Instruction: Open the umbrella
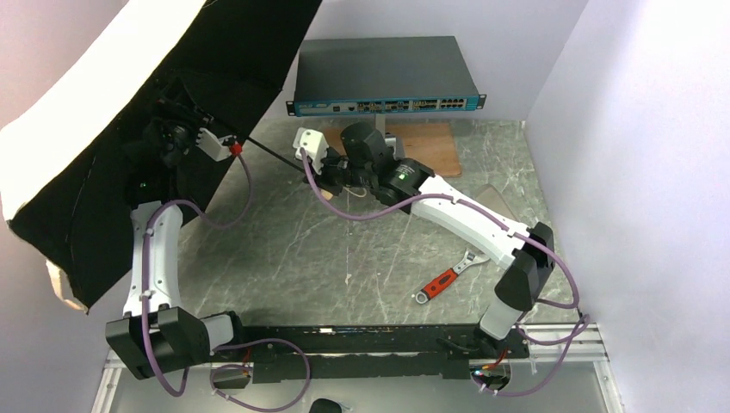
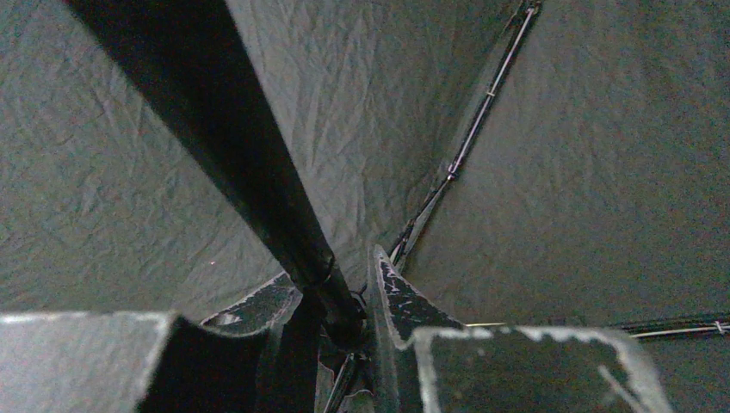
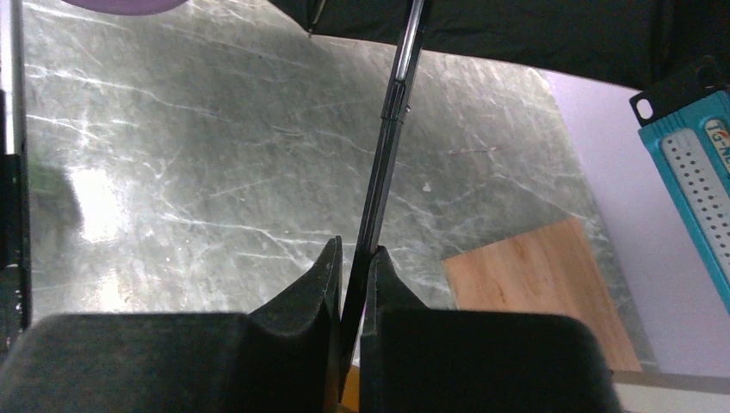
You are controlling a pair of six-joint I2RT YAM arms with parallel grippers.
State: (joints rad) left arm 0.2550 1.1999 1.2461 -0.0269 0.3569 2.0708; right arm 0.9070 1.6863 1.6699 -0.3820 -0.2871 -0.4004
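The bare marble is below and to the left in the top view. My right gripper will move down there next, clear of the wooden board, and release the umbrella's stem.
The umbrella (image 1: 103,163) is spread open at the far left, its black lining facing me and a pale edge along its rim. Its black shaft (image 1: 275,157) runs right from the canopy toward my right gripper (image 1: 320,169). My left gripper (image 1: 176,129) is inside the canopy. In the left wrist view it (image 2: 340,297) is shut around the shaft (image 2: 258,172) at the hub, with lining (image 2: 585,172) and ribs (image 2: 482,103) all around. In the right wrist view my right gripper (image 3: 355,258) is shut on the thin shaft (image 3: 392,129). The knob handle is hidden.
A red-handled wrench (image 1: 443,281) lies on the marble table (image 1: 327,258) at right of centre. A blue-fronted network switch (image 1: 383,77) stands at the back, with a wooden board (image 1: 435,142) in front of it. White walls close in on the left, back and right.
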